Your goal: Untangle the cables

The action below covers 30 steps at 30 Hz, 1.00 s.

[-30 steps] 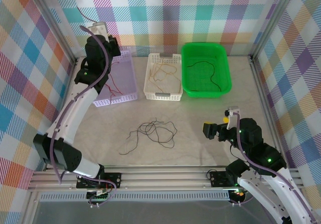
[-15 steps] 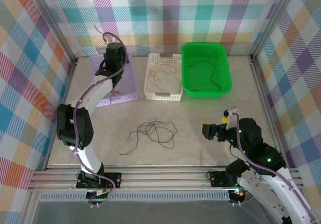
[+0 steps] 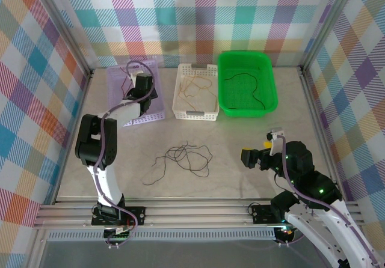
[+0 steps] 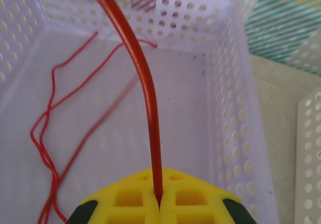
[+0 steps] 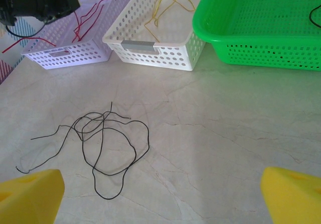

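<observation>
The red loops already lie on the bottom of the lilac basket below the robot's left gripper, so the gripper should next lower toward the basket's bottom and release the red cable there.
My left gripper (image 4: pixel 159 204) is shut on a red cable (image 4: pixel 145 83) that rises from between the yellow fingers. It hangs over the lilac basket (image 3: pixel 153 117), where more red cable (image 4: pixel 47 123) lies in loops. A tangle of black cables (image 3: pixel 180 158) lies on the table's middle, also in the right wrist view (image 5: pixel 103 143). My right gripper (image 3: pixel 249 157) stands open to the right of the tangle and apart from it, nothing between its fingertips (image 5: pixel 161 194). Yellow cables (image 3: pixel 195 88) lie in the white basket, a black cable (image 3: pixel 246 85) in the green basket.
Three baskets stand in a row at the back: lilac (image 5: pixel 75 58), white (image 5: pixel 150 53) and green (image 5: pixel 261 48). Checked walls and metal frame posts close in the table on three sides. My left arm (image 3: pixel 99 142) folds up along the left side.
My left arm has swung from the back left corner and folded down, bringing its gripper with the red cable low over the lilac basket. The right arm and the black tangle have not moved.
</observation>
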{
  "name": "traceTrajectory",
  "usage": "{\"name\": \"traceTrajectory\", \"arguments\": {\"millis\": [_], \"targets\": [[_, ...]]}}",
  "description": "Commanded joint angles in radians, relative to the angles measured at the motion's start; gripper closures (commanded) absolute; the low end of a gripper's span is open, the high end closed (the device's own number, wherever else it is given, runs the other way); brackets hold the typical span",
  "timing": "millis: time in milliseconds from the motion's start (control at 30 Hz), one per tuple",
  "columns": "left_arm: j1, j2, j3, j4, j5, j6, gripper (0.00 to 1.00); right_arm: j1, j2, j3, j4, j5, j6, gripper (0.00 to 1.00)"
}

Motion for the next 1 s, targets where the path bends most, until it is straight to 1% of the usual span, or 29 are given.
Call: {"name": "traceTrajectory", "arguments": {"millis": [0,100,133,467,633,733,867,967], "targets": [[0.06,0.026,-0.006,-0.026,0.103,-0.106,1.0,0.002,0.0,-0.005,0.028,-0.014,-0.011,0.0],[0.088,0.076,0.046,-0.097,0.191,-0.137,1.0,0.003,0.002,-0.006,0.03,-0.017,-0.012,0.0],[0.089,0.093,0.069,-0.123,0.204,-0.135,1.0,0.002,0.003,-0.005,0.031,-0.018,-0.012,0.0],[0.091,0.178,0.164,-0.219,0.267,-0.123,1.0,0.002,0.005,-0.006,0.03,-0.023,-0.014,0.0],[0.091,0.185,0.192,-0.25,0.279,-0.116,1.0,0.002,0.002,-0.006,0.03,-0.023,-0.014,0.0],[0.09,0.176,0.206,-0.265,0.281,-0.108,0.93,0.002,0.002,-0.006,0.031,-0.025,-0.013,0.0],[0.09,0.161,0.225,-0.288,0.284,-0.105,0.78,0.002,0.002,-0.006,0.031,-0.025,-0.014,0.0],[0.09,0.152,0.232,-0.297,0.286,-0.102,0.69,0.002,0.002,-0.006,0.03,-0.025,-0.014,0.0]]}}
